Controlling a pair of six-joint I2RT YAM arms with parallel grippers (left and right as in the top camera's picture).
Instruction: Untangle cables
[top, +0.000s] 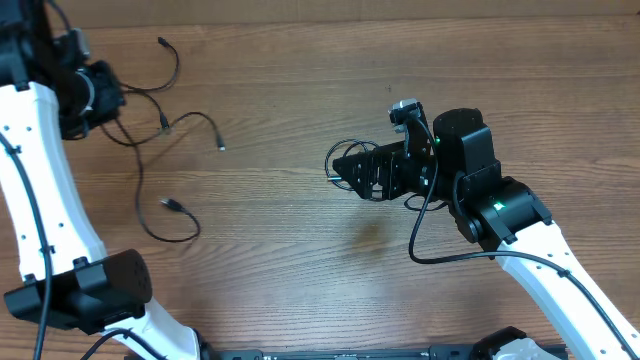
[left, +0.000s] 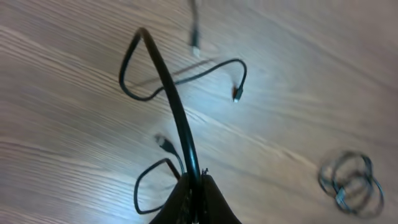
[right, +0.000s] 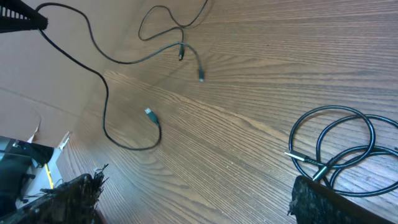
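My left gripper's cable hangs clear of the coil (right: 342, 146), so next the gripper should lower toward the left in the overhead view and release it from above the tabletop.
Thin black cables (top: 178, 122) lie spread out at the table's left, with small plug ends (top: 170, 204) pointing several ways. My left gripper (top: 113, 99) is shut on one of these cables (left: 177, 112), which runs up from between its fingers (left: 196, 190) and bends into a loop. A separate coiled cable (top: 338, 152) lies mid-table, seen in the right wrist view as a coil (right: 342, 146) with metal plugs. My right gripper (top: 345, 172) hovers over that coil, open (right: 199, 202), with nothing between its fingers. In the left wrist view the coil (left: 351, 183) sits at the lower right.
The wooden table (top: 300, 80) carries only the cables. The left arm's white link (top: 40, 200) runs down the left edge, and the right arm's body (top: 500, 210) fills the lower right. The arms' own thicker black cable (top: 430, 250) hangs by the right arm.
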